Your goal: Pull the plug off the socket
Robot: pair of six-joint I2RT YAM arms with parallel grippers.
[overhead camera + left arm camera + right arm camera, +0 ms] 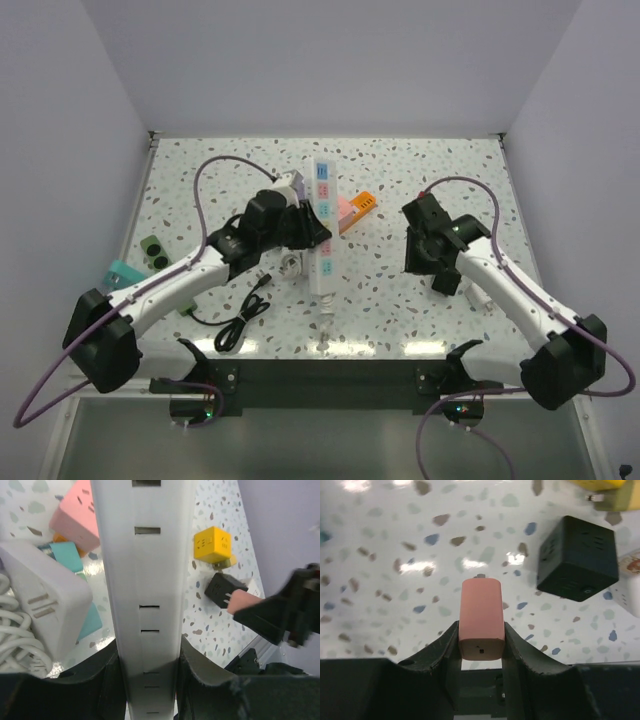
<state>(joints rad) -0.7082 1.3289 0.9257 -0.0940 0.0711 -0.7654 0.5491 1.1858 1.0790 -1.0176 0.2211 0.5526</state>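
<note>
My right gripper comes down next to the tabletop spot (534, 539) beside the black cube adapter, since that spot lies below it and to its right in the wrist view.
A long white power strip (322, 225) is held up in the air above the table, and my left gripper (305, 232) is shut across it. In the left wrist view the strip (145, 580) runs up between the black fingers, which press both its sides. My right gripper (425, 235) hovers to the right of the strip, shut on a pink plug (481, 625). The plug is clear of the strip and hangs over bare table, its prong end pointing away from the camera. From the left wrist the same plug (245, 601) pokes out of the right gripper's dark fingers.
A black cube adapter (577, 560) and a yellow cube (212, 543) sit right of the strip. A pink socket block (77, 517) lies to its right, a white adapter (40, 605) and teal pieces to its left. A black cable (245, 315) and green block (153, 250) rest near the left arm.
</note>
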